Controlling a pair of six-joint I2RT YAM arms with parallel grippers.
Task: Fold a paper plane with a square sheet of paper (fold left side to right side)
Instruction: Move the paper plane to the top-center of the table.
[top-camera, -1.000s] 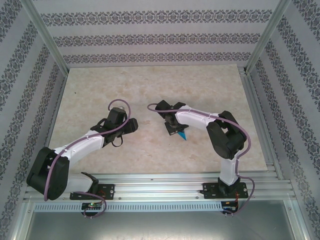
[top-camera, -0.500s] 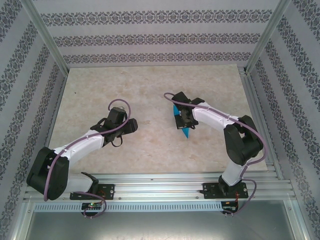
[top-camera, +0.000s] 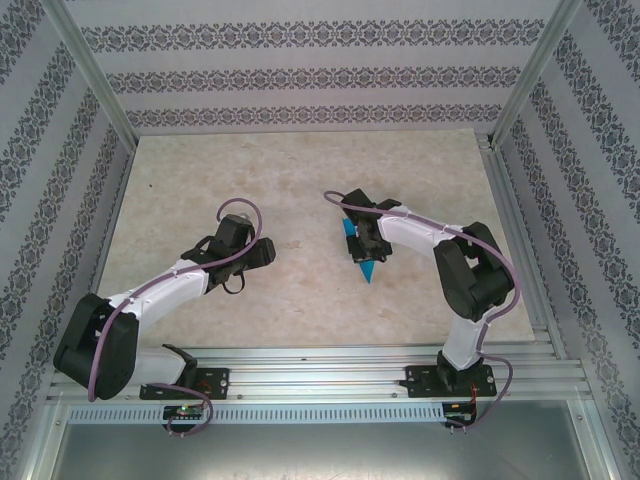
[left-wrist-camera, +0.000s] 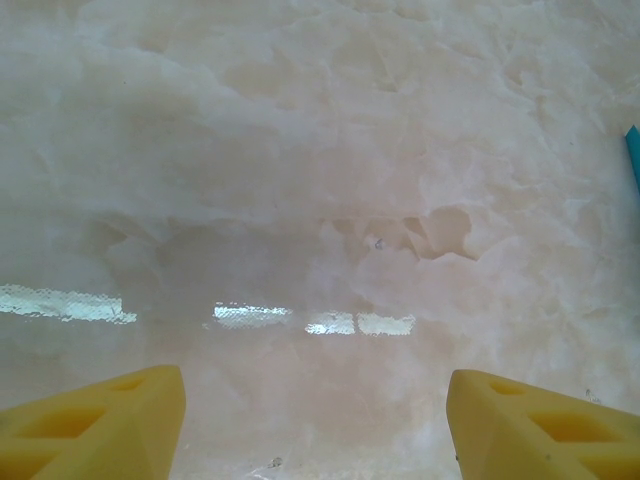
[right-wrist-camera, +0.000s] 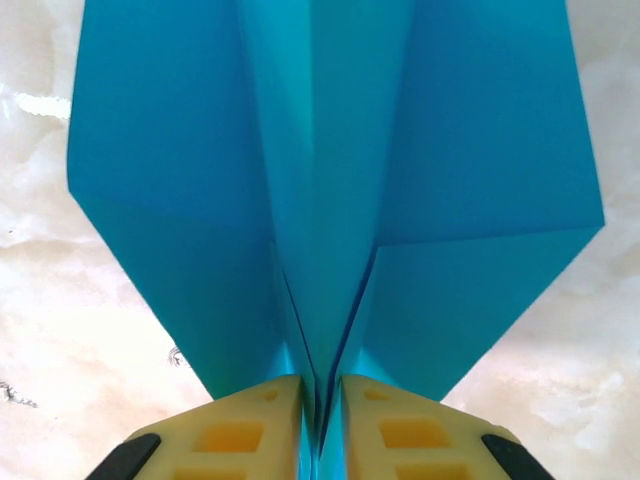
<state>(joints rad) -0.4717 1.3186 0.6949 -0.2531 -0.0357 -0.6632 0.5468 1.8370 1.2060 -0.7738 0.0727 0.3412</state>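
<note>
I will carry the plane by its crease with my right gripper outward over the bare tabletop beyond the plane. Then I will release it there, since that part of the tabletop is empty.
The cyan-blue paper plane is in the middle-right of the table, its sharp tip pointing toward the near edge. My right gripper is over it. In the right wrist view the plane spreads both wings away from me, and my right gripper is shut on its centre fold, the yellow fingers pressing from both sides. My left gripper is to the left, apart from the plane. It stands open over bare table. A blue sliver of the plane shows at the right edge of the left wrist view.
The marble-patterned tabletop is bounded by patterned walls and metal posts. An aluminium rail runs along the near edge at the arm bases.
My right arm has moved to the right over the plane, then drawn back slightly toward the near edge. The left arm has not moved.
</note>
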